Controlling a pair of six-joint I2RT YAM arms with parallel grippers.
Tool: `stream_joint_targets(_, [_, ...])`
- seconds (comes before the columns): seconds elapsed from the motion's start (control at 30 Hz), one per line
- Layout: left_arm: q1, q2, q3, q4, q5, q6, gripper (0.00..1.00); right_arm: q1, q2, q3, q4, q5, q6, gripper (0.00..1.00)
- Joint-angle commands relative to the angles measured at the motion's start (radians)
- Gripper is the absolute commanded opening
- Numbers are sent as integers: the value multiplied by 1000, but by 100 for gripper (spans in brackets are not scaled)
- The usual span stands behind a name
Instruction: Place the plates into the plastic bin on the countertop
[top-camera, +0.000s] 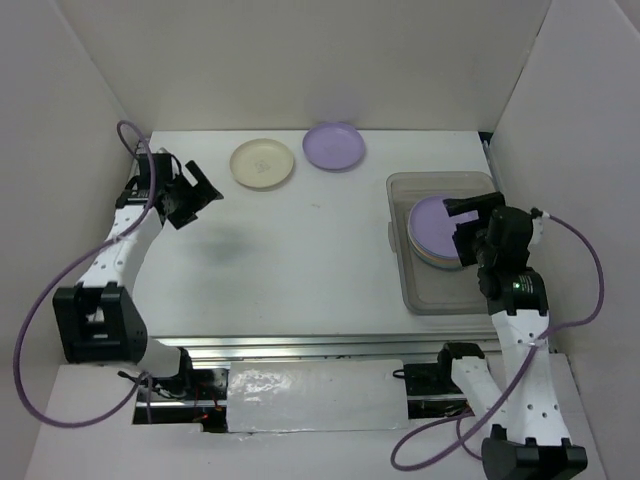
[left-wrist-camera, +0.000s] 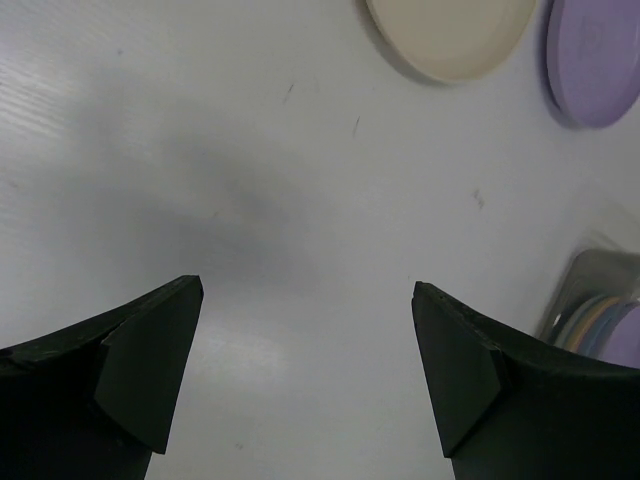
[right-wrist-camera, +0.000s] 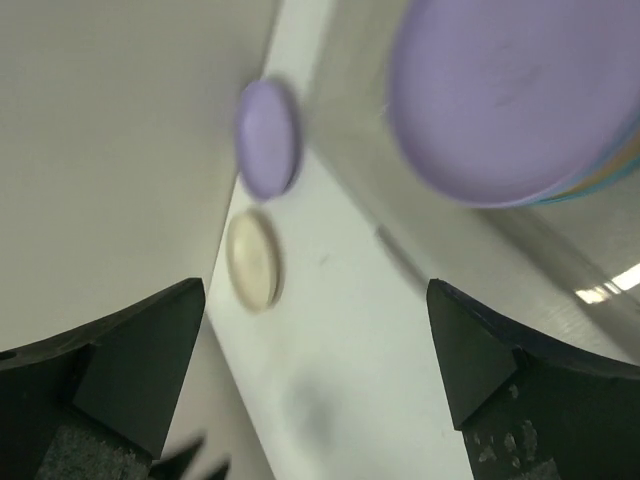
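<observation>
I need to move my left gripper toward the cream plate and go down onto its nearest rim (top-camera: 239, 177), because the plate is still outside the bin (top-camera: 430, 300).
A translucent plastic bin (top-camera: 430, 300) sits at the right of the white countertop (top-camera: 300, 270). Inside it lies a stack of plates with a lilac plate (top-camera: 432, 226) on top; the stack shows in the right wrist view as the lilac plate (right-wrist-camera: 510, 90) over coloured rims. At the back lie a cream plate (top-camera: 262, 163) and another lilac plate (top-camera: 334, 146). My right gripper (top-camera: 470, 222) hovers open above the bin's stack, holding nothing. My left gripper (top-camera: 200, 192) is open and empty over the left of the counter, near the cream plate (left-wrist-camera: 450, 35).
White walls enclose the counter on three sides. A metal rail (top-camera: 320, 345) runs along the near edge. The bin's corner (left-wrist-camera: 600, 310) shows at the right of the left wrist view.
</observation>
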Motion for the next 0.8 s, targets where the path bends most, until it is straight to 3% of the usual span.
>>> stream_joint_targets(0.0, [39, 136, -3, 221, 106, -162, 99, 75, 10, 77, 84, -216, -215, 100])
stream_joint_targets(0.13, [50, 296, -19, 531, 165, -294, 99, 170, 56, 68, 147, -577, -416, 100])
stream_joint_targets(0.27, [8, 470, 102, 648, 125, -272, 99, 219, 45, -38, 294, -819, -458, 100])
stream_joint_targets(0.53, [11, 820, 328, 685, 100, -301, 96, 299, -34, -86, 302, -815, -496, 100])
stream_joint_targets(0.77, [-13, 951, 509, 514, -31, -277, 77, 277, -19, -12, 186, -743, -609, 100])
